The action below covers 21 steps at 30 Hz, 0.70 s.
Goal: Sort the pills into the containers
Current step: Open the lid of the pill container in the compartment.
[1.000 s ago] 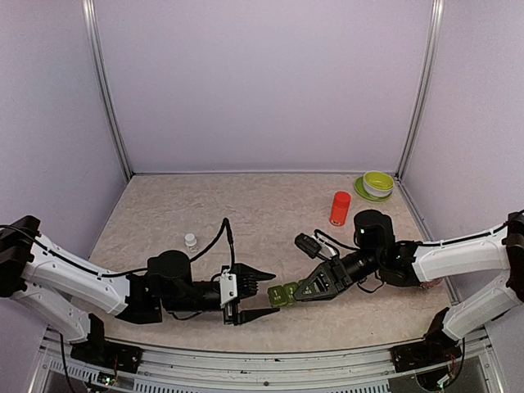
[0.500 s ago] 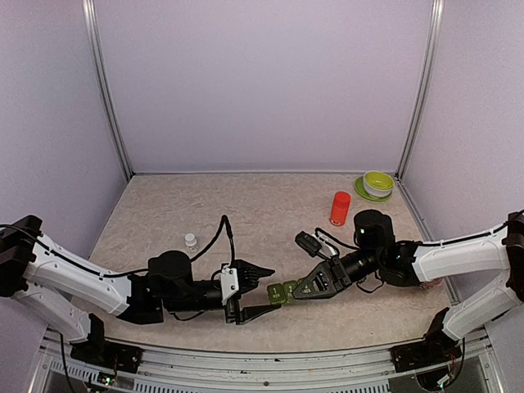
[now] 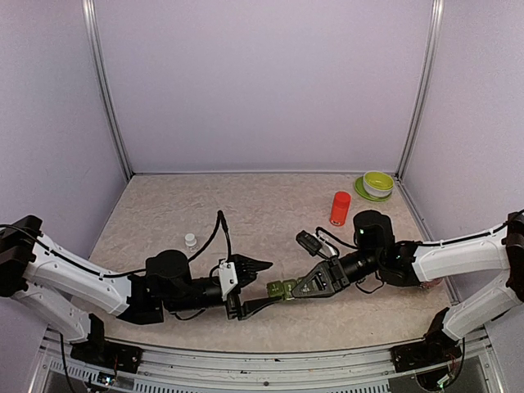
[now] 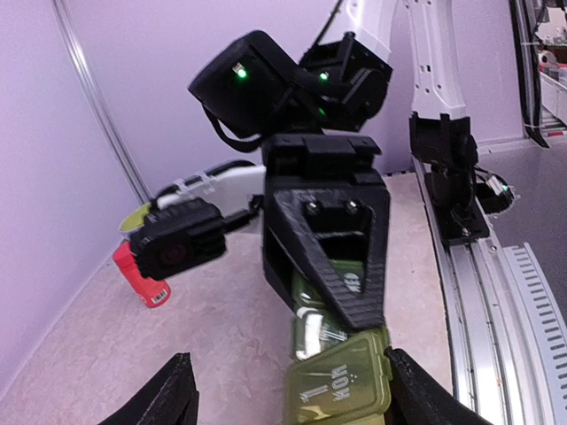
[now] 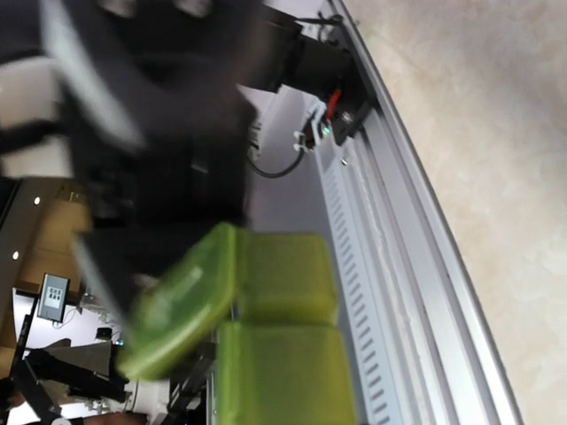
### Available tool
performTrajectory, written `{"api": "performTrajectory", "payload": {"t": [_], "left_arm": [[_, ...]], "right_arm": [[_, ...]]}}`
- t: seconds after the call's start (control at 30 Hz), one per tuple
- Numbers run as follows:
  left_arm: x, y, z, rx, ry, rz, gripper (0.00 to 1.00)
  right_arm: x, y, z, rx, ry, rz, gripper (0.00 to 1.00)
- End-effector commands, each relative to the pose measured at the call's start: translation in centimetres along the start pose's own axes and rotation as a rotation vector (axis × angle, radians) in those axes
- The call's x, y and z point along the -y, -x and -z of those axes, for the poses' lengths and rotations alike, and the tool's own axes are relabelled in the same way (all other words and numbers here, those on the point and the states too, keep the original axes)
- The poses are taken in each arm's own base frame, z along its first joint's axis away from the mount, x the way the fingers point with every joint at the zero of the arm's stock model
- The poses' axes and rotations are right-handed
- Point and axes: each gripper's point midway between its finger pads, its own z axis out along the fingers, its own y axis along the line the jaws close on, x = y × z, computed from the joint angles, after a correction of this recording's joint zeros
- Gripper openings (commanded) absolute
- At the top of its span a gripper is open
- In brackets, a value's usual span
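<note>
The right gripper will move down and outward next, as the boxes still hang above the table, and it will lower the strip (image 4: pixel 341 382) onto the bare tabletop farther out from its base to release it there.
The containers (image 3: pixel 281 289) are a strip of dark-green lidded boxes held above the table, and my right gripper (image 3: pixel 300 287) is shut on its far end. In the left wrist view the strip (image 4: pixel 341 382) points at the camera with the right gripper's black fingers (image 4: pixel 330 257) clamped over it. My left gripper (image 3: pixel 274 282) is open, its fingers (image 4: pixel 170 394) on either side of the near end box. One finger is right against that box's edge. In the right wrist view the end box's lid (image 5: pixel 177 301) stands lifted. No pills show.
A red-orange bottle (image 3: pixel 340 208) stands at the back right, with a green bowl on a plate (image 3: pixel 377 183) in the corner behind it. A tiny clear bottle with a white cap (image 3: pixel 191 241) stands left of centre. The metal rail (image 3: pixel 262 360) runs along the near edge.
My left gripper has shifted and tilted slightly, its fingers still around the strip's near end. The right gripper has nudged the strip slightly towards it.
</note>
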Motion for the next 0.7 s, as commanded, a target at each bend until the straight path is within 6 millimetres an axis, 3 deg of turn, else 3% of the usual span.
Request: {"api": "performTrajectory", "payload": {"t": [0.0, 0.33, 0.67], "left_arm": [[-3.1, 3.4, 0.3, 0.109, 0.136, 0.011, 0.69], [-3.7, 2.9, 0.3, 0.089, 0.163, 0.016, 0.69], [-6.3, 1.6, -0.4, 0.019, 0.274, 0.073, 0.69]], "right_arm": [[0.8, -1.6, -0.1, -0.054, -0.005, -0.034, 0.16], [0.5, -1.5, -0.2, -0.058, 0.006, -0.024, 0.16], [0.5, -1.5, -0.2, -0.065, -0.003, -0.02, 0.16]]}}
